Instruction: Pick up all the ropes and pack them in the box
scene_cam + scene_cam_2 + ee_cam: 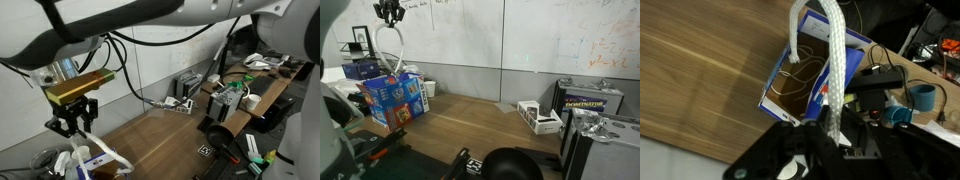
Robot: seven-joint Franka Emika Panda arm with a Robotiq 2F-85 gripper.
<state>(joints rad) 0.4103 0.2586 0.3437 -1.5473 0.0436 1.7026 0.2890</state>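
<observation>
I should next lower my gripper toward the open top of the blue box to let go of the thick white rope, because the rope's loop still hangs mostly above the box's rim.
My gripper point(77, 122) is shut on a white rope point(836, 60) and holds it high above the box. The rope hangs from the jaws as a loop, seen in both exterior views point(90, 143) point(386, 48). Its lower end hangs above the open blue box point(780, 72). The box stands on the wooden table in an exterior view point(392, 98), with colourful printed blue face panels. In the wrist view, thin cream cord point(810, 75) lies coiled inside the box. The gripper also shows at the top in an exterior view point(388, 12).
A white-grey electronic device point(540, 117) sits on the wooden table point(480, 125). Electronics, black cables and a teal cup point(922, 98) lie beside the box. A shelf with gear point(245, 95) stands at the table's end. A whiteboard wall point(540, 35) is behind.
</observation>
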